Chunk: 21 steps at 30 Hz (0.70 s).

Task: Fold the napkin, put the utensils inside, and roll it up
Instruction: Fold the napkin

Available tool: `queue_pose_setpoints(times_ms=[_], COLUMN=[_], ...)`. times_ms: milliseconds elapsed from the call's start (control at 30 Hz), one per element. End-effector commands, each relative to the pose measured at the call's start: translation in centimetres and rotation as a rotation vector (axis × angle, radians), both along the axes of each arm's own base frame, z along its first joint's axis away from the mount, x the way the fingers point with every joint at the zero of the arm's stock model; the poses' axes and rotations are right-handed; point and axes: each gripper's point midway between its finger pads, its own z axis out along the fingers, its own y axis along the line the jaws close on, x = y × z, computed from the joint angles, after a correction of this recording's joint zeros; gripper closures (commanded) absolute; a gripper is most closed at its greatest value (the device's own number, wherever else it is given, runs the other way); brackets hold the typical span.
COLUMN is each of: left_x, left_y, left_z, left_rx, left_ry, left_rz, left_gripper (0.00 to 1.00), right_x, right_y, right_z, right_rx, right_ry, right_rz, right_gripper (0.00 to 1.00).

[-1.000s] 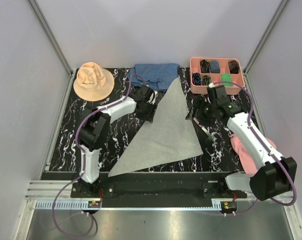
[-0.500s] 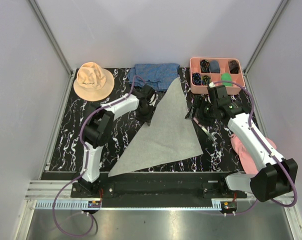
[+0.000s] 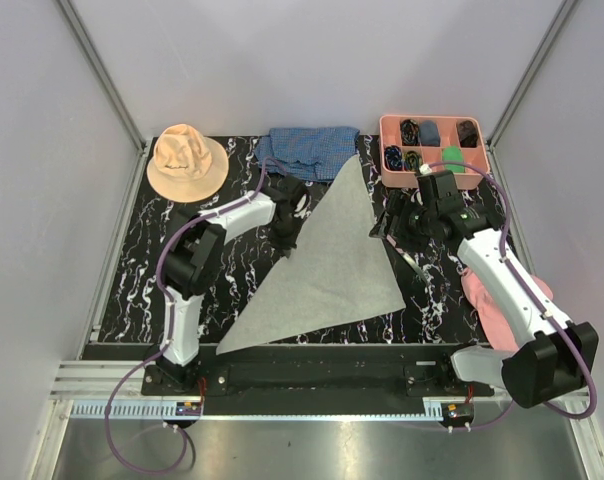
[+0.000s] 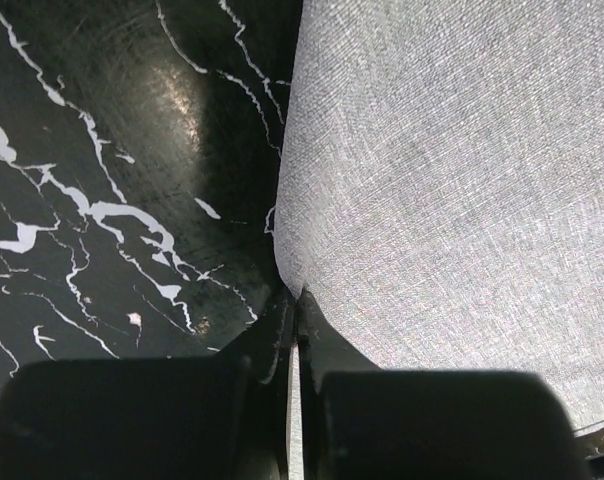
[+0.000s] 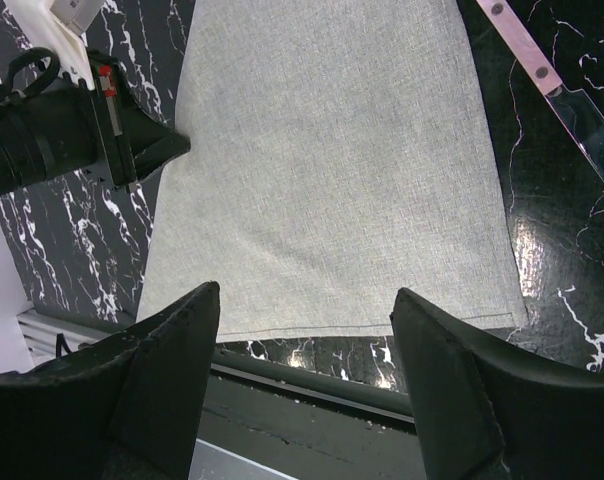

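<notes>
I will next move my right gripper down to its right in the wrist view onto the pale pink handle [image 3: 402, 252], because it lies there below, clear of the napkin [image 3: 332, 262].
The napkin [image 3: 332, 262] lies folded into a grey triangle on the black marbled table, one point toward the far side. My left gripper [image 3: 286, 230] sits at its left slanted edge, and in the left wrist view the gripper [image 4: 294, 305] is shut on the napkin [image 4: 452, 180], with a thin strip of cloth between the jaws. My right gripper [image 3: 390, 226] hovers open over the napkin's right edge; the wrist view shows the gripper [image 5: 304, 300] wide above the napkin [image 5: 332, 170]. One utensil [image 5: 530, 58] with a pale pink handle lies right of the cloth, seen from above as a thin utensil [image 3: 413, 264].
An orange hat [image 3: 185, 160] sits at the far left and a blue checked cloth [image 3: 309, 148] at the far middle. The pink tray [image 3: 385, 150] with small dark items stands at the far right. A pink cloth [image 3: 502, 300] lies under the right arm.
The left gripper has slid a little along the napkin's left edge and closed on it. The right arm has barely moved.
</notes>
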Motion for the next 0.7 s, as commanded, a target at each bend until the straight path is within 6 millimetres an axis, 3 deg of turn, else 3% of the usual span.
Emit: queue_pose_setpoints(times_ms=[0, 133, 300, 567, 600, 667], left_x=[0.7, 1.8, 2.6, 3.3, 3.3, 3.2], left_y=[1.0, 1.8, 3.1, 5.0, 5.3, 5.2], left_z=[2.3, 3.8, 3.9, 3.6, 3.6, 3.7], left_rx=[-0.011, -0.054, -0.076, -0.121, -0.128, -0.139], left_ry=[-0.056, -0.083, -0.075, -0.048, -0.042, -0.041], left_rz=[0.038, 0.089, 0.131, 0.182, 0.189, 0.18], left_gripper=[1.0, 1.0, 1.0, 1.0, 0.96, 0.72], right_x=[-0.2, -0.8, -0.9, -1.4, -1.3, -0.9], right_y=[0.3, 0.1, 0.0, -0.7, -0.8, -0.9], right_z=[1.0, 0.2, -0.6, -3.9, -4.1, -4.2], right_rx=[0.036, 0.036, 0.023, -0.03, -0.038, -0.048], right_ry=[-0.038, -0.018, -0.002, 0.077, 0.079, 0.084], right_rz=[0.007, 0.006, 0.003, -0.012, -0.016, -0.021], right_gripper=[0.22, 0.22, 0.22, 0.22, 0.22, 0.22])
